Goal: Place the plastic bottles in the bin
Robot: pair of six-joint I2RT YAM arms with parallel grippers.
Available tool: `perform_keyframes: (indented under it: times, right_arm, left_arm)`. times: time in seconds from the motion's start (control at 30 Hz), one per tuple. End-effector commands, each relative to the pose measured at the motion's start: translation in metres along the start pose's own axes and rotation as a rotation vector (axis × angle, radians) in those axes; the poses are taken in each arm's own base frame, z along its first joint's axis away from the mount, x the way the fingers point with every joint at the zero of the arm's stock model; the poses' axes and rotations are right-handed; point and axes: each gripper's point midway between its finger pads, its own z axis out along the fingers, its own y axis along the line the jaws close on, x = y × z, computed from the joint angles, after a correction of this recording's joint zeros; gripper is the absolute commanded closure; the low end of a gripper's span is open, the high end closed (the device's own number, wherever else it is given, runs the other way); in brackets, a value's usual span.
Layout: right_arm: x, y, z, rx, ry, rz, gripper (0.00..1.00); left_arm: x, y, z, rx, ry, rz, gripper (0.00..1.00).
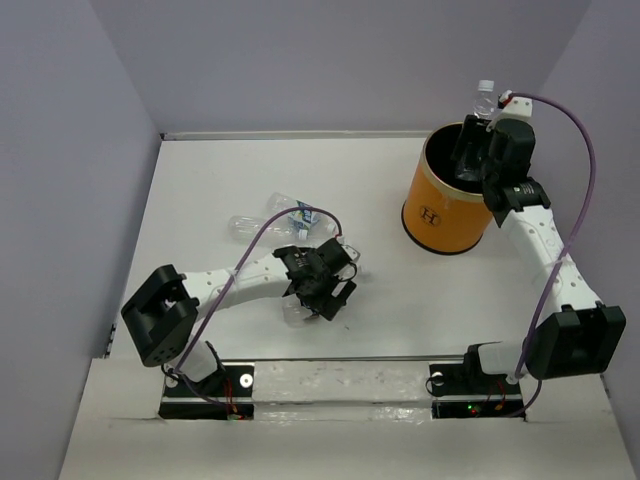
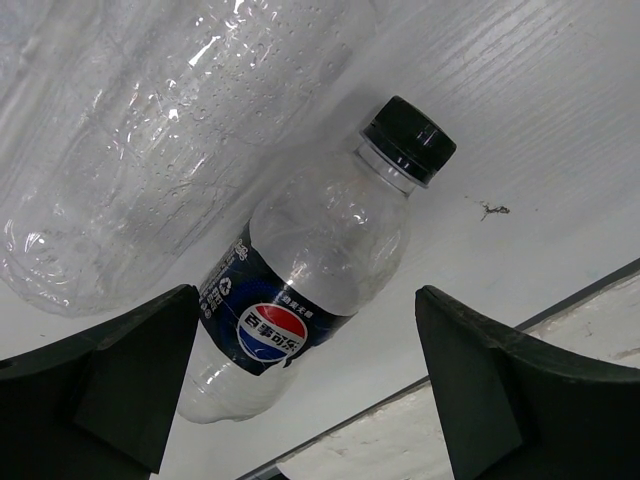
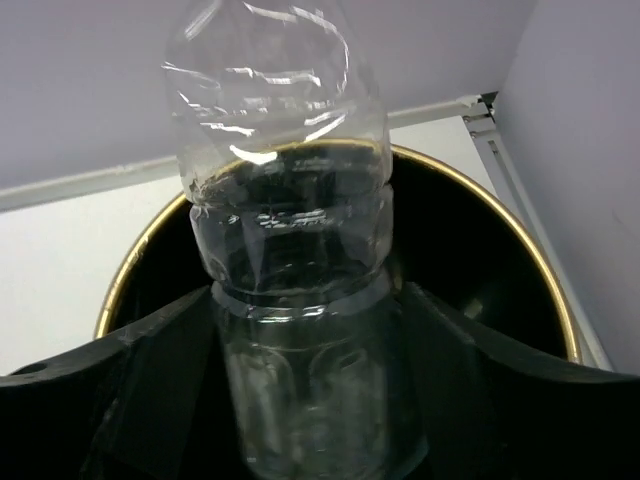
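Observation:
Next, my left gripper moves down slightly and closes across the small bottle's dark blue label, as the label lies just below it, between its open fingers.
My right gripper (image 1: 470, 155) is shut on a clear label-free plastic bottle (image 3: 285, 250) and holds it over the black mouth of the orange bin (image 1: 445, 205). The bottle's white cap (image 1: 485, 90) pokes up past the bin's far rim (image 3: 545, 275). My left gripper (image 1: 325, 290) is open and hovers low over a small bottle with a black cap and a dark blue label (image 2: 310, 290); that bottle lies on the table nearer the left finger (image 2: 110, 390). A bigger clear bottle (image 2: 170, 130) lies just beyond it.
More clear bottles (image 1: 262, 225), one with a blue-and-white label (image 1: 303, 216), lie on the white table left of the left gripper. The table's front edge strip (image 2: 560, 305) runs close by the small bottle. Purple walls enclose the table.

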Motion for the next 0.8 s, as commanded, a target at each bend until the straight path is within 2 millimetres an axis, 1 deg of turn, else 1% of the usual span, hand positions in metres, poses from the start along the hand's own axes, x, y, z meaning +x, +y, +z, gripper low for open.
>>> perform_keyframes:
  times: [0.0, 0.03, 0.1, 0.13, 0.17, 0.23, 0.27, 0.33, 0.37, 0.4, 0.43, 0.53, 0.57, 0.6, 0.63, 0.67, 0.7, 0.73, 0.77]
  right_arm:
    - [-0.031, 0.000, -0.014, -0.013, -0.116, 0.079, 0.11]
    - [-0.032, 0.002, -0.019, -0.031, -0.118, 0.086, 0.02]
    - [-0.029, 0.006, -0.025, -0.063, -0.110, 0.094, 0.01]
    - [-0.023, 0.008, -0.027, -0.080, -0.098, 0.106, 0.01]
    - [-0.026, 0.014, -0.035, -0.120, -0.103, 0.112, 0.01]
    - [-0.023, 0.019, -0.041, -0.155, -0.095, 0.122, 0.01]
    - [-0.023, 0.022, -0.048, -0.185, -0.091, 0.124, 0.01]
    - [-0.021, 0.029, -0.057, -0.233, -0.084, 0.139, 0.01]
    - [-0.018, 0.032, -0.061, -0.254, -0.079, 0.145, 0.01]
    - [-0.023, 0.034, -0.071, -0.278, -0.095, 0.156, 0.01]
    - [-0.022, 0.043, -0.078, -0.336, -0.086, 0.172, 0.01]
    - [-0.018, 0.056, -0.098, -0.434, -0.076, 0.199, 0.01]
    - [-0.017, 0.057, -0.102, -0.449, -0.074, 0.206, 0.01]
    - [-0.010, 0.057, -0.104, -0.455, -0.064, 0.211, 0.01]
    - [-0.012, 0.058, -0.113, -0.471, -0.077, 0.219, 0.01]
    - [-0.012, 0.057, -0.117, -0.477, -0.079, 0.223, 0.01]
    - [-0.005, 0.057, -0.120, -0.480, -0.068, 0.233, 0.01]
    - [-0.008, 0.057, -0.129, -0.497, -0.085, 0.238, 0.01]
    - [-0.006, 0.058, -0.133, -0.507, -0.084, 0.245, 0.01]
  left_arm:
    - [-0.005, -0.003, -0.006, 0.013, 0.004, 0.041, 0.02]
    - [-0.005, -0.003, -0.005, 0.013, 0.005, 0.042, 0.02]
    - [-0.004, -0.004, -0.004, 0.013, 0.010, 0.046, 0.02]
    - [-0.003, -0.005, -0.004, 0.014, 0.013, 0.048, 0.02]
    - [-0.003, -0.004, -0.003, 0.013, 0.016, 0.047, 0.02]
    - [0.000, -0.005, 0.001, 0.009, 0.030, 0.056, 0.02]
    - [0.001, -0.006, 0.002, 0.009, 0.036, 0.058, 0.02]
    - [0.003, -0.010, 0.004, 0.019, 0.043, 0.068, 0.06]
    - [0.003, -0.011, 0.006, 0.022, 0.048, 0.075, 0.10]
    - [0.004, -0.013, 0.007, 0.029, 0.053, 0.078, 0.15]
    - [0.004, -0.015, 0.007, 0.038, 0.054, 0.080, 0.23]
    - [0.002, -0.021, 0.007, 0.057, 0.048, 0.092, 0.32]
    - [0.001, -0.022, 0.006, 0.061, 0.042, 0.092, 0.33]
    - [-0.002, -0.024, 0.003, 0.067, 0.030, 0.092, 0.35]
    - [-0.005, -0.026, 0.001, 0.070, 0.021, 0.089, 0.36]
    - [-0.008, -0.027, -0.001, 0.074, 0.009, 0.088, 0.38]
    - [-0.015, -0.035, -0.009, 0.118, -0.011, 0.083, 0.39]
    - [-0.020, -0.039, -0.014, 0.138, -0.026, 0.082, 0.42]
    - [-0.031, -0.044, -0.024, 0.163, -0.067, 0.080, 0.42]
